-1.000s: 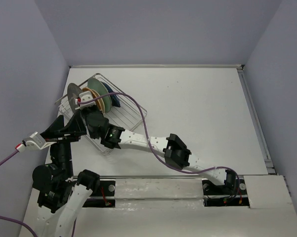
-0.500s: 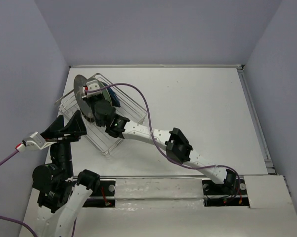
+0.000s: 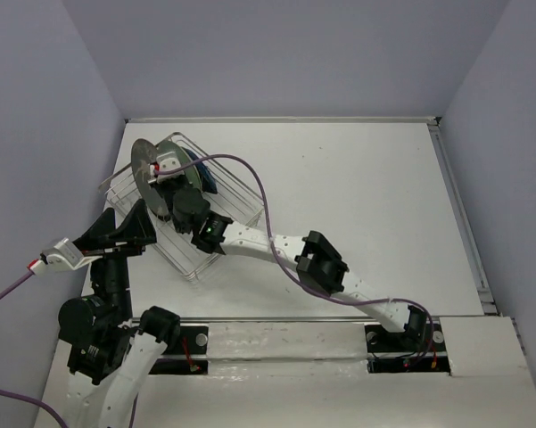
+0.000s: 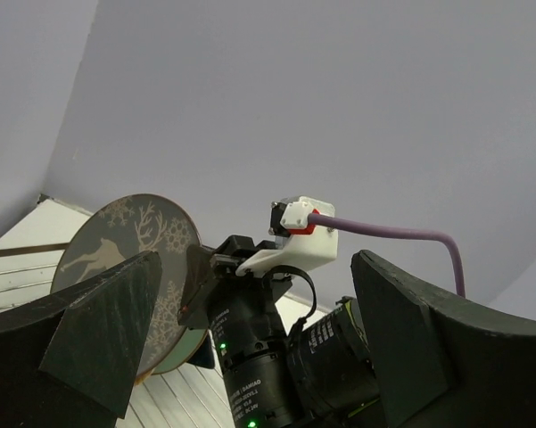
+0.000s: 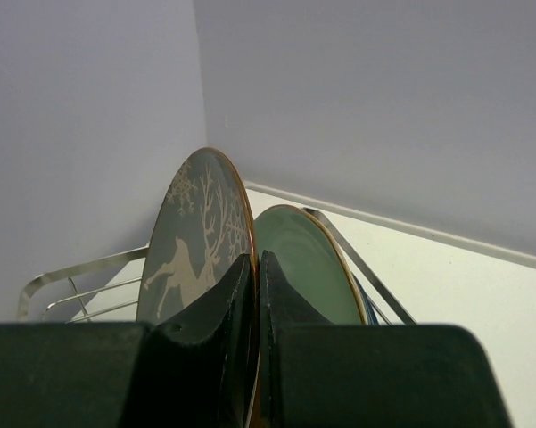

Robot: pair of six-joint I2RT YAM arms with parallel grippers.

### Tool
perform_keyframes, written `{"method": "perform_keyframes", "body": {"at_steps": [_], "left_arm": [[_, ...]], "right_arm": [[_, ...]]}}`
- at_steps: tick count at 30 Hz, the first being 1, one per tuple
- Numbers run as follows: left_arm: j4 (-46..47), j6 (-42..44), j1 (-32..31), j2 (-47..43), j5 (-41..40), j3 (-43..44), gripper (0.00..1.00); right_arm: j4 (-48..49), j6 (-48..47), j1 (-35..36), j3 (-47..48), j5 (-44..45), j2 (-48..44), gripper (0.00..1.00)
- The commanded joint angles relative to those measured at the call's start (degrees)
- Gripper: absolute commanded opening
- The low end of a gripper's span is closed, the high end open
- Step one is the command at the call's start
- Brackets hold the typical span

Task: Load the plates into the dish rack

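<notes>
My right gripper turns slightly next and shifts toward the wall beside the dish rack, over the dish rack's open wires (image 3: 128,191) (image 5: 107,299), as the teal plate stands close behind.
My right gripper (image 3: 163,181) is shut on the rim of the grey deer plate (image 3: 145,162) and holds it upright over the left end of the silver wire dish rack (image 3: 242,201). In the right wrist view both fingers pinch the deer plate (image 5: 192,236) at the gripper (image 5: 257,285). The pale teal plate (image 5: 308,263) stands close behind it in the rack, with a dark blue plate's edge (image 5: 367,303) beyond. My left gripper (image 3: 129,227) is open and empty beside the rack's near-left side. In its own view (image 4: 254,339) it looks at the deer plate (image 4: 116,245). The other plates are mostly hidden.
The rack's wire rim (image 5: 71,272) shows left of the held plate. The purple cable (image 3: 250,183) of the right arm arches over the rack. The left wall runs close beside the rack, and the white table (image 3: 357,196) stretches to the right.
My right gripper has carried the deer plate a little farther back and right over the rack, closer to the teal plate. The left arm has not moved.
</notes>
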Motion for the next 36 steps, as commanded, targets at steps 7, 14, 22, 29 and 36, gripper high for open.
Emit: {"method": "perform_keyframes", "body": {"at_steps": [7, 14, 22, 29, 36], "left_arm": [[3.0, 1.0, 0.1, 0.2, -1.0, -0.6, 0.99], [2.9, 1.0, 0.1, 0.2, -1.2, -0.6, 0.99], [3.0, 1.0, 0.1, 0.4, -1.2, -0.5, 0.99], [3.0, 1.0, 0.2, 0.3, -1.4, -0.6, 0.99], [3.0, 1.0, 0.3, 0.2, -1.3, -0.6, 0.99]], "right_arm": [[10.1, -10.7, 2.4, -8.1, -4.7, -1.8, 0.07], [8.8, -16.8, 0.8, -5.8, -10.3, -3.2, 0.07], [5.9, -10.6, -1.6, -2.0, -10.2, -3.9, 0.07], [4.0, -9.0, -2.2, 2.3, -10.5, -1.9, 0.07], [3.6, -5.0, -2.8, -3.1, -10.0, -3.3, 0.07]]}}
